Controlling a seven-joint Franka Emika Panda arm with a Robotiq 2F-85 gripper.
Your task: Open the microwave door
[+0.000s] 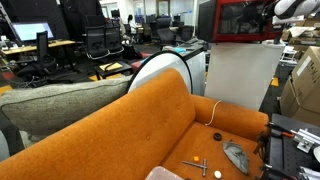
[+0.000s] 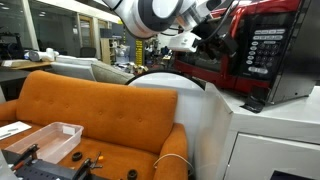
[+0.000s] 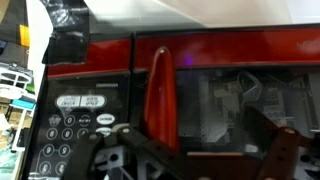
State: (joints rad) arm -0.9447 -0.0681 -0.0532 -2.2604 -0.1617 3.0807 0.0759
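Note:
I need to move my gripper up along the red handle and over toward the keypad next, before it closes. The handle is off-centre, closer to the finger on the keypad's side.
The microwave (image 1: 240,20) stands on a white cabinet (image 1: 240,75); it also shows in an exterior view (image 2: 285,60). Its red-framed door with dark glass (image 3: 240,95) fills the wrist view, with a vertical red handle (image 3: 162,95) beside the keypad (image 3: 75,125). My gripper (image 3: 195,160) is open right in front of the door, its dark fingers to either side of the handle's lower part. In an exterior view the gripper (image 2: 212,38) is up against the door (image 2: 205,68). The door is shut.
An orange sofa (image 1: 120,130) sits below the cabinet, with small tools (image 1: 200,165) and a grey object (image 1: 237,155) on its seat. A clear plastic bin (image 2: 45,140) lies on the sofa. A white round panel (image 1: 165,70) stands behind it. Office desks and chairs (image 1: 100,40) fill the background.

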